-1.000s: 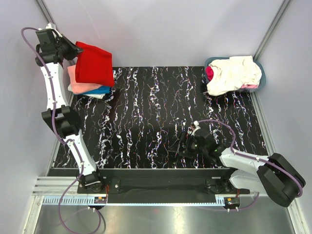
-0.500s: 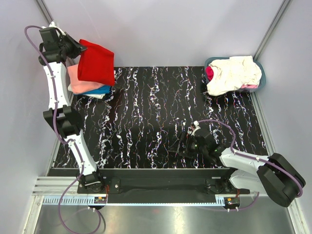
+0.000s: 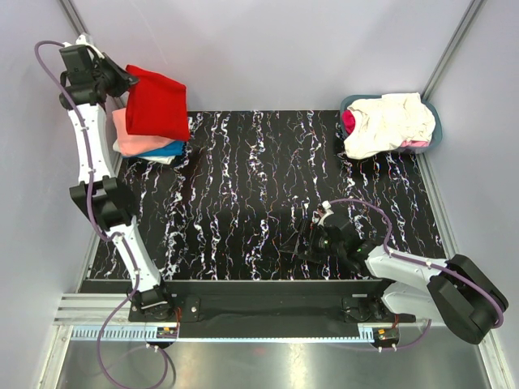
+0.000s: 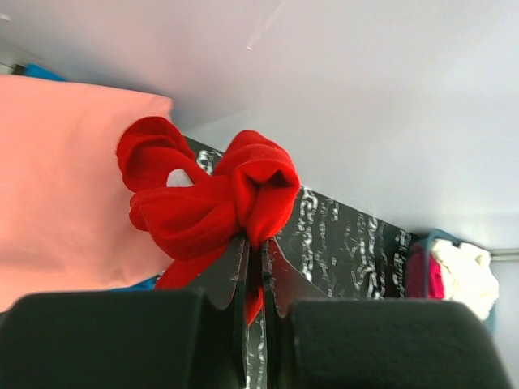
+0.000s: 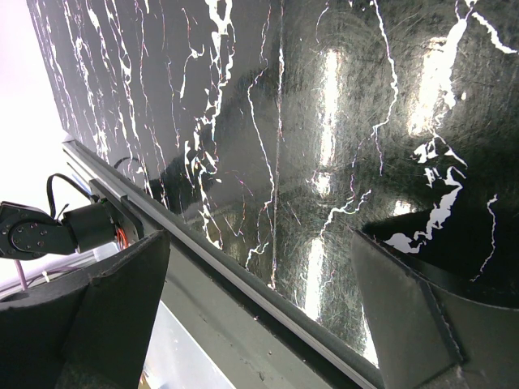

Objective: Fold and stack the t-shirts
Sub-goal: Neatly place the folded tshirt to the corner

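My left gripper should next carry the red t-shirt down and slightly toward the side, over the stack's far corner [image 3: 125, 117] [image 4: 60, 112].
My left gripper [image 3: 123, 83] is raised at the far left corner and shut on the folded bright red t-shirt [image 3: 158, 104], which hangs over the stack. In the left wrist view the red cloth [image 4: 219, 203] is bunched between my closed fingers [image 4: 253, 251]. The stack below has a salmon-pink t-shirt [image 3: 130, 139] on top, then a blue one [image 3: 169, 151] and a white one [image 3: 162, 160]. My right gripper [image 3: 305, 245] is open and empty, low over the table near the front edge, as the right wrist view [image 5: 259, 267] also shows.
A grey-blue basket [image 3: 434, 130] at the far right corner holds a cream t-shirt [image 3: 389, 121] and a magenta one [image 3: 349, 121]. The black marbled table [image 3: 259, 194] lies between. The front rail [image 5: 243, 300] is close under my right gripper.
My left gripper with the red t-shirt shifted slightly right and back left; it still hangs over the stack. The right arm has not moved.
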Robot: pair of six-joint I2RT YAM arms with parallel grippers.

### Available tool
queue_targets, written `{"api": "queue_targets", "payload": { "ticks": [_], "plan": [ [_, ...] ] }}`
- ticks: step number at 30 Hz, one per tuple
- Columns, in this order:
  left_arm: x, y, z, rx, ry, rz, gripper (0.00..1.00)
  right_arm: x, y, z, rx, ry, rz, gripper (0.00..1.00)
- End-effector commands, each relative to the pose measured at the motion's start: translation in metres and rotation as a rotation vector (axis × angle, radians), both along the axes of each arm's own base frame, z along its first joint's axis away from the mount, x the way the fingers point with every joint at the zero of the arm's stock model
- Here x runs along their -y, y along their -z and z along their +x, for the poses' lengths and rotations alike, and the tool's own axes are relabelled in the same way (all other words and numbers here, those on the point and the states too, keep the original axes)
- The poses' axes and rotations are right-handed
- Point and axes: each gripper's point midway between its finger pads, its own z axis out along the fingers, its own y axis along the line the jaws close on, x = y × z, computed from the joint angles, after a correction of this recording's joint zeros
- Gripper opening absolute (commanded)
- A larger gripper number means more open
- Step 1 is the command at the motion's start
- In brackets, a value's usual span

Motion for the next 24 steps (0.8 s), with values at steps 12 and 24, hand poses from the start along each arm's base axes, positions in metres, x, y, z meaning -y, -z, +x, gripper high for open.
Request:
{"api": "queue_targets", "payload": {
  "ticks": [12, 24],
  "plan": [
    [-0.093, 0.047, 0.053, 0.077, -0.150, 0.166, 0.09, -0.009, -0.016, 0.007, 0.056, -0.019, 0.030, 1.00],
    [-0.161, 0.140, 0.057, -0.083, -0.338, 0.270, 0.27, -0.009, -0.016, 0.009, 0.054, -0.011, 0.030, 1.00]
  ]
}}
